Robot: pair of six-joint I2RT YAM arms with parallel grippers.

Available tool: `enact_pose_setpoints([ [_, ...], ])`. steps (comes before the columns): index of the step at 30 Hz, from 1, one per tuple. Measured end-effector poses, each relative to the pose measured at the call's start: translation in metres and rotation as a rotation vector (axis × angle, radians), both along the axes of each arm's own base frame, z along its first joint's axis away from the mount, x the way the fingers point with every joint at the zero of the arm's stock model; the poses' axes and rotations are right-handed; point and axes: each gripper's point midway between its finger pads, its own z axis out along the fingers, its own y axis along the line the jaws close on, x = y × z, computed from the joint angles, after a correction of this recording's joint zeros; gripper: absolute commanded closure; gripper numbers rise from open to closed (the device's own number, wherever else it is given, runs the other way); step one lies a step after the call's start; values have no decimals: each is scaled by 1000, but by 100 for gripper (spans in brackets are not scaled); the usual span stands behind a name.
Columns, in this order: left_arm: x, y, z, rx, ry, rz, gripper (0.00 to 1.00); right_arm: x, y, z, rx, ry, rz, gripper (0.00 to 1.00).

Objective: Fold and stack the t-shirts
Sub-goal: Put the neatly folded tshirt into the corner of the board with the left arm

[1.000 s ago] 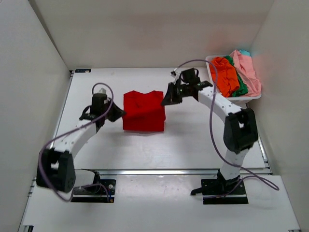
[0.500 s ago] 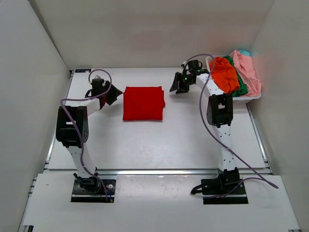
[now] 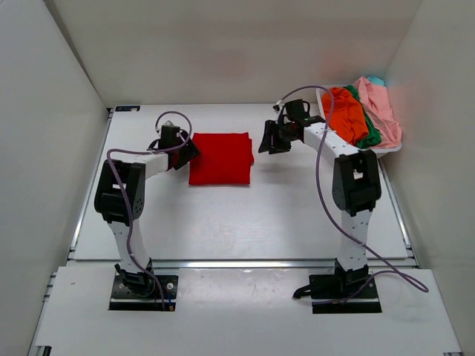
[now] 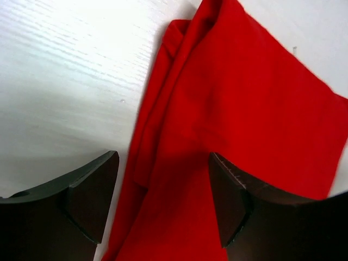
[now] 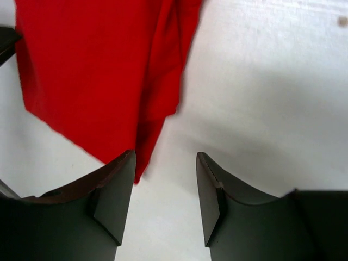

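Note:
My left gripper should move down, open, onto the red t-shirt's layered side edge and close, because its fingers are already on both sides of that edge.
A bright red t-shirt lies folded flat in a rectangle on the white table. My left gripper hovers at its left edge. In the left wrist view that gripper is open, with the red cloth below and between its fingers, ungripped. My right gripper sits just off the shirt's right edge. It is open over bare table, with the red shirt beside its left finger. Orange, green, pale pink and teal t-shirts are heaped at the back right.
The heaped shirts sit in a white plastic basket in the back right corner. White walls close in the table on the left, back and right. Both arm bases stand at the near edge.
Both grippers were shut at the red shirt's edges and have opened and let go. The shirt now lies flat. The left gripper swung out to the back left, then returned to the shirt's left edge.

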Motion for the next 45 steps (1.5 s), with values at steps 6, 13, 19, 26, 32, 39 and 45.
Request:
enact_pose_setpoints([
  [6,12,-11,-11,116,54,-43,48,-39,-20,48,18,-90,-32,54],
  [13,8,-11,-17,179,110,-98,100,-65,-40,100,52,-227,-67,58],
  [19,2,0,-17,252,144,-132,100,-80,-62,102,51,-227,-116,60],
  [26,3,48,-15,344,193,-93,100,-95,-68,127,60,-271,-131,63],
  [32,14,104,-11,426,235,-24,100,-111,-73,150,75,-340,-135,65],
  [39,40,149,-17,472,266,29,100,-136,-79,134,78,-312,-136,67],
  [45,92,199,-12,525,248,113,100,-148,-78,117,76,-268,-125,67],
])
